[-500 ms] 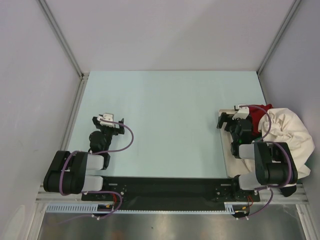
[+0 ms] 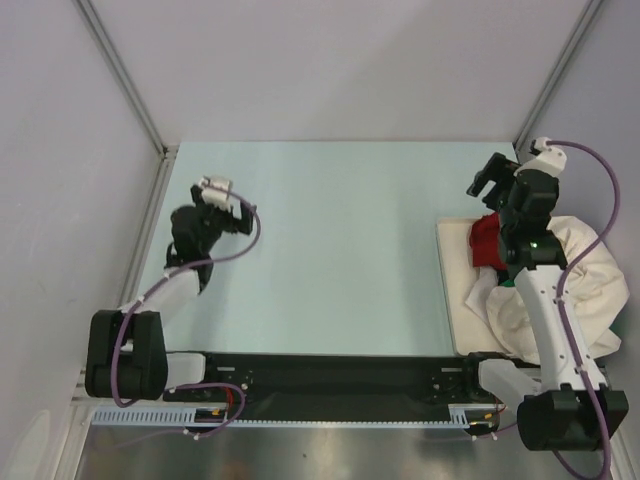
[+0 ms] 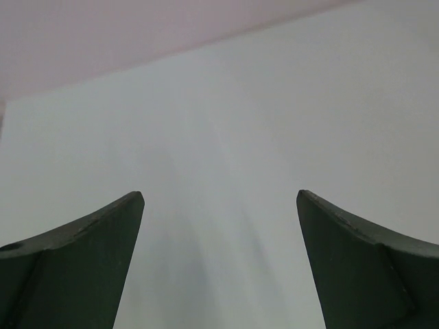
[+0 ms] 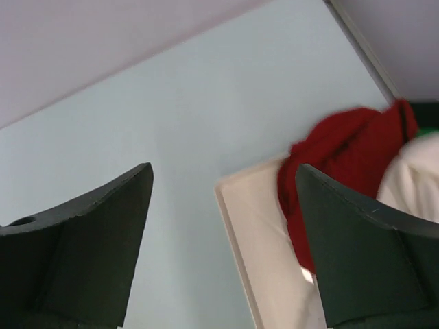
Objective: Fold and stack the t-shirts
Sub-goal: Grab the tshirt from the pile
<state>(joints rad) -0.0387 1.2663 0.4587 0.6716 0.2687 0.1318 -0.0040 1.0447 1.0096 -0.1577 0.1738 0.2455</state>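
My right gripper faces bare table, so it will tilt down to its right in the top view next, to the cream shirt [image 2: 590, 275] beside the red shirt.
The t-shirts lie in a heap at the table's right edge. The cream shirt [image 2: 590, 275] is bunched up and the red shirt [image 2: 487, 240] is crumpled at its far left side. In the right wrist view the red shirt [image 4: 343, 157] lies on the tray beside the cream shirt [image 4: 411, 171], with a sliver of green shirt [image 4: 429, 128] behind. My right gripper [image 2: 487, 178] [image 4: 223, 175] is open and empty, raised above the far end of the heap. My left gripper [image 2: 228, 208] [image 3: 219, 195] is open and empty over bare table at the left.
A flat cream tray [image 2: 452, 275] [image 4: 254, 233] lies under the heap near the right edge. Grey walls with metal posts [image 2: 125, 80] enclose the pale blue table [image 2: 330, 250] on three sides.
My right arm has lifted off the tray and swung up toward the far right. My left gripper has moved farther from the base, toward the far left. The shirts lie as before.
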